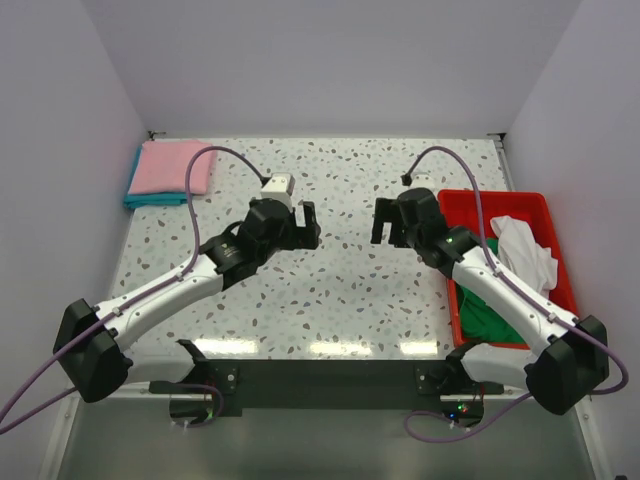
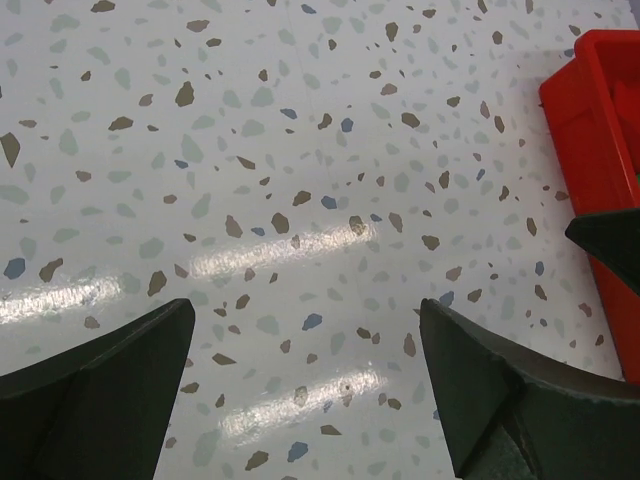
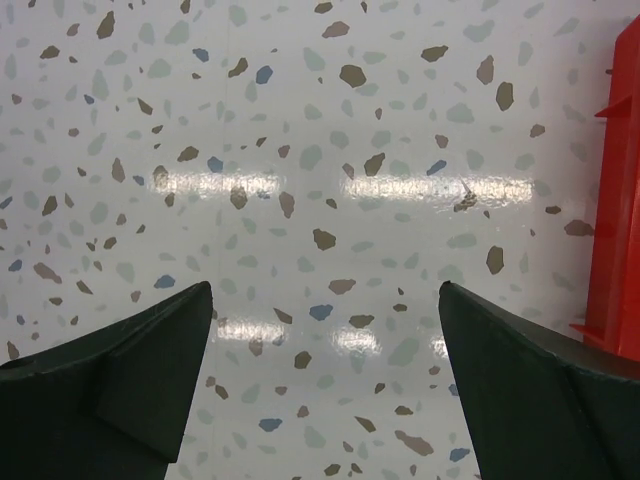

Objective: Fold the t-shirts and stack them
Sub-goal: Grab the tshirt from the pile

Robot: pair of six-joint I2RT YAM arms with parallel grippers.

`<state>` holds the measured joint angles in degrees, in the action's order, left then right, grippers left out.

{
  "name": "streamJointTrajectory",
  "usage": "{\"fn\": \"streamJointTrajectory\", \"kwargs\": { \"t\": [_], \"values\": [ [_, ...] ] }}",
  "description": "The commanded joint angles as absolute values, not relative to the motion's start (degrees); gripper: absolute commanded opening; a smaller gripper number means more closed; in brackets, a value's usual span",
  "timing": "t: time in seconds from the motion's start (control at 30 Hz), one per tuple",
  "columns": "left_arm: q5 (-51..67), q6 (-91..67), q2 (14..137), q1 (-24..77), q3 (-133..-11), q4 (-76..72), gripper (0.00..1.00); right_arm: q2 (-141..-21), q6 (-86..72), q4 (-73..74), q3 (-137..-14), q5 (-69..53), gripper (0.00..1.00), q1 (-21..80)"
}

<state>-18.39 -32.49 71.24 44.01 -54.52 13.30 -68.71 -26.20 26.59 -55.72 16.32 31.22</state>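
Observation:
The white t-shirt point(image 1: 524, 252) is on top, so the robot's right gripper will next swing to its right in the top view, over the tray point(image 1: 497, 200) and down onto that t-shirt.
A folded pink t-shirt point(image 1: 172, 166) lies on a folded teal t-shirt point(image 1: 143, 200) at the far left corner of the table. A crumpled white t-shirt point(image 1: 524, 252) and a green t-shirt point(image 1: 484, 308) lie in the red tray point(image 1: 497, 200) at the right. My left gripper point(image 1: 308, 224) is open and empty over the table's middle. My right gripper point(image 1: 383, 222) is open and empty, facing it, left of the tray. In the wrist views both grippers point(image 2: 305, 330) point(image 3: 325, 310) show only speckled tabletop between the fingers.
The red tray's wall shows at the right edge of the left wrist view point(image 2: 595, 130) and the right wrist view point(image 3: 620, 200). White walls enclose the table on three sides. The speckled tabletop point(image 1: 340, 290) spreads between the arms.

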Motion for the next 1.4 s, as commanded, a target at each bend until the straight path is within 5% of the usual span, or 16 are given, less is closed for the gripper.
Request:
{"fn": "streamJointTrajectory", "kwargs": {
  "t": [0.0, 0.33, 0.53, 0.9, 1.17, 1.37],
  "values": [
    [-18.3, -33.0, 70.1, 43.8, -56.0, 14.7, 1.00, -67.4, -27.7, 27.6, -56.6, 20.2, 0.99, 31.5],
    [-16.0, -30.1, 66.4, 43.8, -57.0, 17.3, 1.00, -81.5, -26.1, 37.4, -72.5, 16.8, 0.99, 23.4],
    [-15.6, -28.0, 65.0, 43.8, -57.4, 20.7, 1.00, -73.5, -30.3, 40.2, -68.1, 21.3, 0.99, 6.6],
    [-10.6, -26.5, 65.1, 43.6, -55.5, 22.9, 1.00, -63.1, -35.1, 46.8, -59.0, 39.9, 0.96, -4.0],
    [-5.4, -27.9, 63.9, 43.5, -54.0, 21.0, 1.00, -63.8, -33.6, 44.2, -54.6, 40.3, 0.93, -10.4],
    [-3.2, -28.6, 63.6, 43.5, -52.8, 20.1, 1.00, -68.2, -34.7, 38.9, -53.4, 37.1, 0.77, -14.9]
  ]
}}
